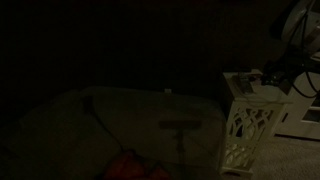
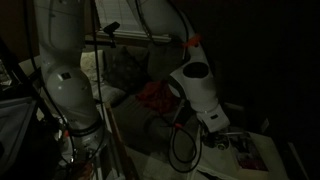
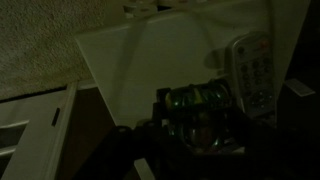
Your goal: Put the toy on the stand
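Note:
My gripper holds the toy, and the white top [image 3: 184, 64] beside the remote control is clear under the held toy [image 3: 195, 100]. I should lower my gripper toward that top and let go of the toy.
The scene is very dark. The stand [image 1: 245, 125] is a small white boxy table with lattice sides; it also shows in an exterior view [image 2: 262, 160] and in the wrist view [image 3: 140, 60]. My gripper [image 2: 222, 140] hangs just over the stand's top. In the wrist view my gripper [image 3: 200, 125] looks shut on the toy [image 3: 195, 100], a shiny green thing held between the fingers low over the white top. I cannot tell whether the toy touches the top.
A pale remote control [image 3: 250, 68] lies on the stand's top beside the toy. A red thing [image 2: 155, 95] lies on the couch [image 1: 110, 120] behind the arm. White furniture [image 3: 25, 130] stands next to the stand.

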You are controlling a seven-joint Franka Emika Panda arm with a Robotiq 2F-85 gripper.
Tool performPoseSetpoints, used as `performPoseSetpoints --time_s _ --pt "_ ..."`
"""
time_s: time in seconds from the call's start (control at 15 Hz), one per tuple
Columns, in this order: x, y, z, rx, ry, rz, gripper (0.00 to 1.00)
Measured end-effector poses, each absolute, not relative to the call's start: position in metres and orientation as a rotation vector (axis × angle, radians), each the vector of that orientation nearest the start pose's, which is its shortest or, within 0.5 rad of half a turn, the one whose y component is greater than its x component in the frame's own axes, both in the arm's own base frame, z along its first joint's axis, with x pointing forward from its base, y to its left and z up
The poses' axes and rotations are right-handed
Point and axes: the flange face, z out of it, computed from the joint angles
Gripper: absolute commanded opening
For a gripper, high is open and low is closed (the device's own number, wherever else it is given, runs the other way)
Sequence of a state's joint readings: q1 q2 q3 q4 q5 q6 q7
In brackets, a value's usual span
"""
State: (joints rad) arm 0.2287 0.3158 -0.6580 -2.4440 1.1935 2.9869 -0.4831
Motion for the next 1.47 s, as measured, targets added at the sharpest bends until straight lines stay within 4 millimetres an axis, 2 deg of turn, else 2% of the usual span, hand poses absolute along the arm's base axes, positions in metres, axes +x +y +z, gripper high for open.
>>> performPoseSetpoints --time_s 0.4,0.87,0.93,1.0,1.07,1.13,1.33,1.47 --pt "0.410 -0.301 0.211 -2.660 1.580 -0.562 0.39" --pt "0.424 -0.302 0.188 -2.703 1.550 -0.497 0.39" --pt "0.426 -0.301 0.185 -2.701 1.542 -0.485 0.89" --pt "0.427 -0.301 0.184 -2.699 1.535 -0.473 0.90" --pt "0.428 -0.302 0.184 -2.697 1.530 -0.468 0.97" --pt "0.428 -0.302 0.183 -2.695 1.524 -0.458 0.99" --pt "0.429 -0.304 0.183 -2.706 1.541 -0.446 1.00" --pt "0.427 -0.310 0.193 -2.725 1.620 -0.504 1.00"
